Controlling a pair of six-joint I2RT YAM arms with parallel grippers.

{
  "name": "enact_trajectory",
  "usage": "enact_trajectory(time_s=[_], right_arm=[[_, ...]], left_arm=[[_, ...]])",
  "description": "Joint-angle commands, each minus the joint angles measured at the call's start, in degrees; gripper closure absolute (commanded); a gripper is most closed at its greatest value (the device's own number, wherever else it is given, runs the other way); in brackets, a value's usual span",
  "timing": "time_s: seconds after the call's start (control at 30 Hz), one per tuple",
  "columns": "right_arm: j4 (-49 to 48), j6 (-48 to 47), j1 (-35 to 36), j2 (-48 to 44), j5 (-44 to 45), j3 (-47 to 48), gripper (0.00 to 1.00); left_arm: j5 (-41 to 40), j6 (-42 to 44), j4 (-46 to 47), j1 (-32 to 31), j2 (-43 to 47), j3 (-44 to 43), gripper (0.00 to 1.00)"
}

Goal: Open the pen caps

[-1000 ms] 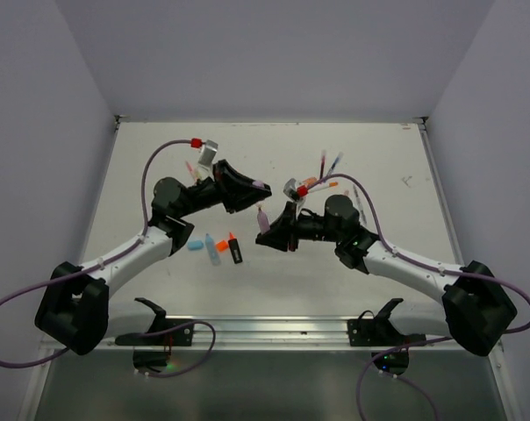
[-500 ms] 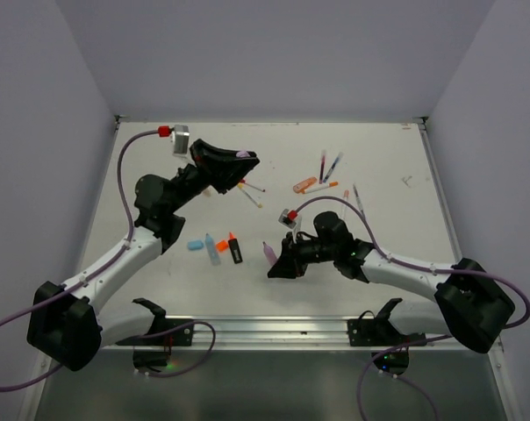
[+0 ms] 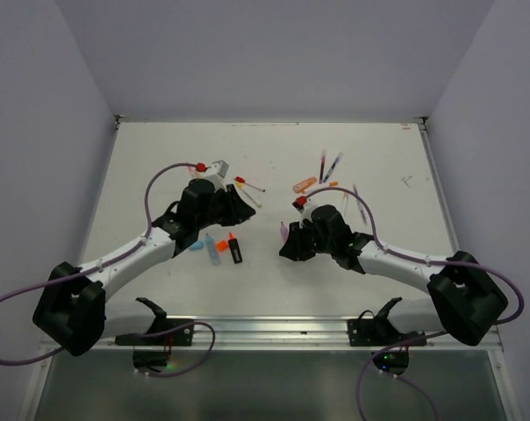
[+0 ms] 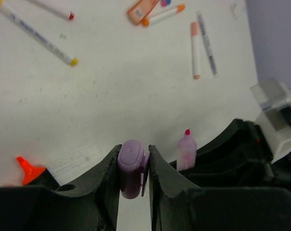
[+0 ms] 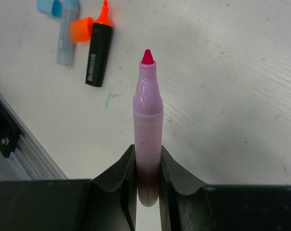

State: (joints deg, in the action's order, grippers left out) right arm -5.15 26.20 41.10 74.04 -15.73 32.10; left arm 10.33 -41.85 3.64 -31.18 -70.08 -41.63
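I will next carry the purple highlighter to the left in the top view with my right gripper, put it down on the tabletop [image 3: 246, 248] [image 5: 118, 58] beside the black highlighter and let go, because it is uncapped.
My left gripper [image 4: 133, 149] is shut on a purple pen cap [image 4: 130, 166], which stands apart from its pen. My right gripper [image 5: 147, 148] is shut on the purple highlighter [image 5: 148, 120]; its red tip [image 5: 147, 57] is bare and points away from the wrist. In the top view the left gripper [image 3: 240, 210] and right gripper [image 3: 287, 235] face each other over the middle of the table, a short gap between them. The left wrist view shows the held highlighter [image 4: 186, 151] just right of the cap.
A black highlighter [image 5: 98, 53] with its orange cap [image 5: 80, 29] off lies beside a light blue one [image 5: 67, 33] and its blue cap [image 5: 49, 7]. Thin pens [image 4: 37, 33] and an orange highlighter [image 4: 141, 8] lie further back. A metal rail [image 3: 274, 329] runs along the near edge.
The left gripper came down with the cap. The right gripper went down with the highlighter and stayed lower.
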Motion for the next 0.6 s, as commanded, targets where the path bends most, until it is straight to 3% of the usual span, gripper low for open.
enact_trajectory(time_s=[0.0,0.2,0.57], right_arm=[[-0.8,3.6,-0.1,3.4,5.5,2.8,0.96],[-4.3,8.0,0.1,10.1,5.6,4.4,0.95],[-10.4,12.7,3.1,22.1,1.6,9.6,0.92]], left_arm=[[-4.1,-1.6,-7.8,-2.7,-4.4,1.1,0.93],[-5.5,-2.5,-8.5,-5.1,-10.8,2.8,0.93],[-9.0,-2.7,-8.5,-5.1,-11.9,4.4,0.75]])
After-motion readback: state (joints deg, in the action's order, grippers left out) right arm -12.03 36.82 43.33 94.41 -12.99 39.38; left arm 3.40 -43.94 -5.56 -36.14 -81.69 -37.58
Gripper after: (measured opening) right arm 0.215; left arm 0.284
